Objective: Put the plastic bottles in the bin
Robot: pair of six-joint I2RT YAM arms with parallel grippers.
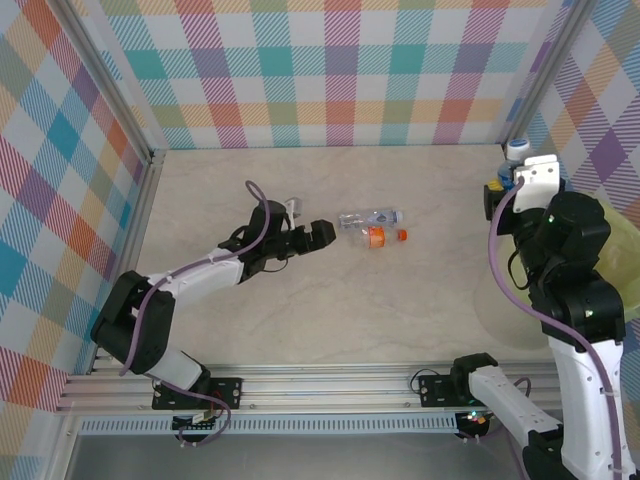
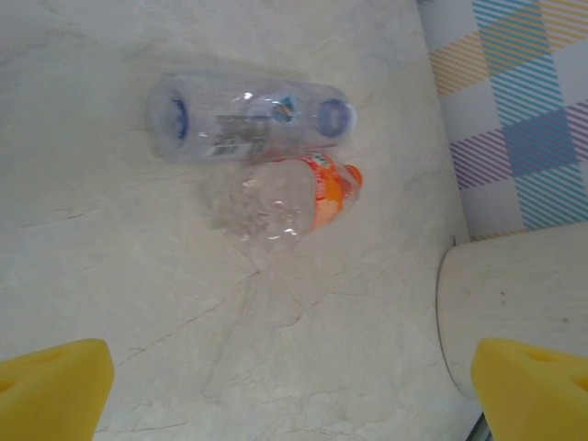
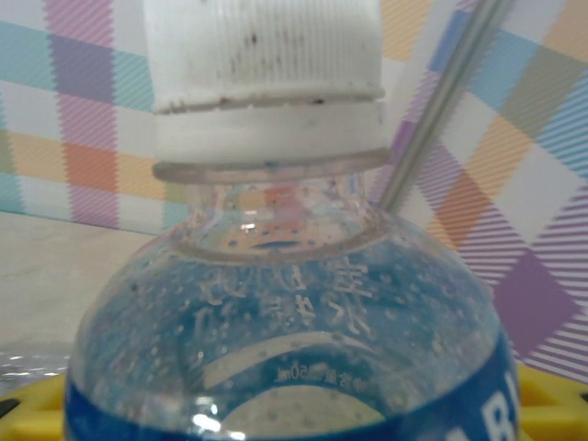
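Note:
The third bottle still hangs beside the bin's rim. My right gripper will next swing it over the opening of the yellow-green bin (image 1: 622, 250) and tilt down to let it go.
Two plastic bottles lie side by side mid-table: a clear one with a blue label (image 1: 370, 216) (image 2: 248, 119) and a crumpled one with an orange label and cap (image 1: 377, 236) (image 2: 299, 197). My left gripper (image 1: 322, 234) (image 2: 294, 395) is open just left of them, its yellow pads (image 2: 50, 390) wide apart over bare table. My right gripper (image 1: 508, 178) (image 3: 285, 418) is shut on a third bottle with a blue label and a white cap (image 1: 516, 150) (image 3: 266, 55), held upright at the far right, beside the yellow-green bin (image 1: 622, 250).
Checked walls enclose the table on three sides. A small pale camera (image 1: 292, 207) mount sits on the left wrist. The bin's pale rounded wall (image 2: 514, 303) lies at the right of the left wrist view, close to the right pad.

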